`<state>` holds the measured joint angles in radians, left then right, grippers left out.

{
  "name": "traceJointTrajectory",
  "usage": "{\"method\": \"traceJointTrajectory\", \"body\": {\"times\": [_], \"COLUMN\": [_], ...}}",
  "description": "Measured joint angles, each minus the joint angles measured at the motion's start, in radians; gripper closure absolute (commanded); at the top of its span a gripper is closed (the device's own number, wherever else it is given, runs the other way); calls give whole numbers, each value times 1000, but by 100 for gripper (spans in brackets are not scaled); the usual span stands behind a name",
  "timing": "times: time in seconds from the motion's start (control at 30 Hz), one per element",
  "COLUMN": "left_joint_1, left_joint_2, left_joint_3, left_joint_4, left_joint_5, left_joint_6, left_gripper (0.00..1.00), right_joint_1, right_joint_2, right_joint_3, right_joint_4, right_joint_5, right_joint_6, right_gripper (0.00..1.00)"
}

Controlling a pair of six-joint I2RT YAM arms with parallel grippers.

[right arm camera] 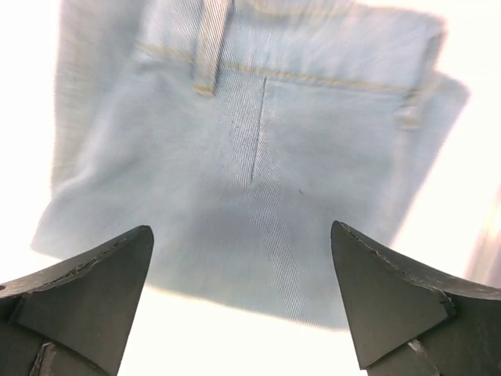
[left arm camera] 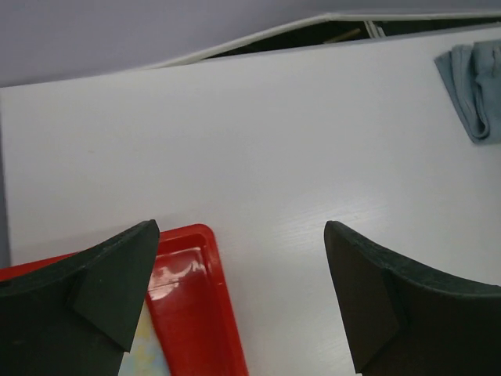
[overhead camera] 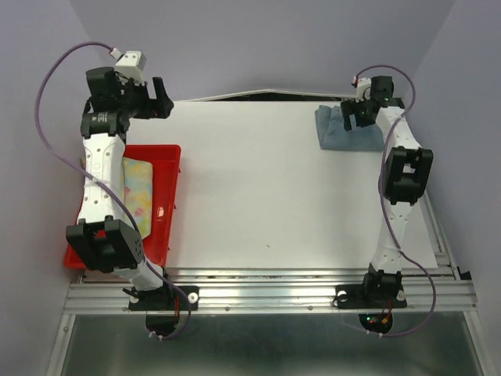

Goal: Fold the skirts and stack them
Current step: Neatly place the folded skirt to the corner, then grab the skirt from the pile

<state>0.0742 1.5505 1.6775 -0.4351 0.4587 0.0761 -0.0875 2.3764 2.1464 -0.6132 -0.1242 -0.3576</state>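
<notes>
The skirt lies below my left gripper and back from it, so I need to move that gripper back and down into the red bin, onto the floral skirt, in from its table-side edge.
The light blue denim skirt lies folded at the table's far right; it fills the right wrist view and shows far right in the left wrist view. My right gripper hovers open and empty just above it. The floral skirt lies in a red bin at the left; only a sliver of it shows in the left wrist view. My left gripper is open and empty, raised over the table's far left corner, above the bin's far end.
The white table top spans the middle. The red bin's rim borders the table's left side. A dark gap runs behind the table's far edge. Purple walls enclose the cell.
</notes>
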Motion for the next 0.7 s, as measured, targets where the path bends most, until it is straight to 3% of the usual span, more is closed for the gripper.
{"method": "traceJointTrajectory", "body": {"times": [0.2, 0.3, 0.47, 0.63, 0.7], "left_joint_1": [127, 169, 203, 203, 203], "left_joint_2": [-48, -128, -298, -502, -540], "left_joint_3": [16, -100, -377, -697, -760], "left_joint_4": [-97, -163, -268, -329, -342], "left_joint_5": [-49, -100, -237, -403, -441], "left_joint_6": [104, 175, 344, 553, 611], "left_gripper": [2, 2, 5, 5, 7], "right_joint_1": [0, 18, 94, 122, 117], "right_joint_2": [-265, -465, -733, -729, -694], "right_joint_3": [2, -74, -362, -552, -583], "right_joint_4": [-97, -118, -129, -193, -229], "right_joint_5": [-97, -157, -227, -264, -277], "right_joint_6": [27, 39, 60, 78, 83], "right_gripper": [0, 0, 0, 0, 0]}}
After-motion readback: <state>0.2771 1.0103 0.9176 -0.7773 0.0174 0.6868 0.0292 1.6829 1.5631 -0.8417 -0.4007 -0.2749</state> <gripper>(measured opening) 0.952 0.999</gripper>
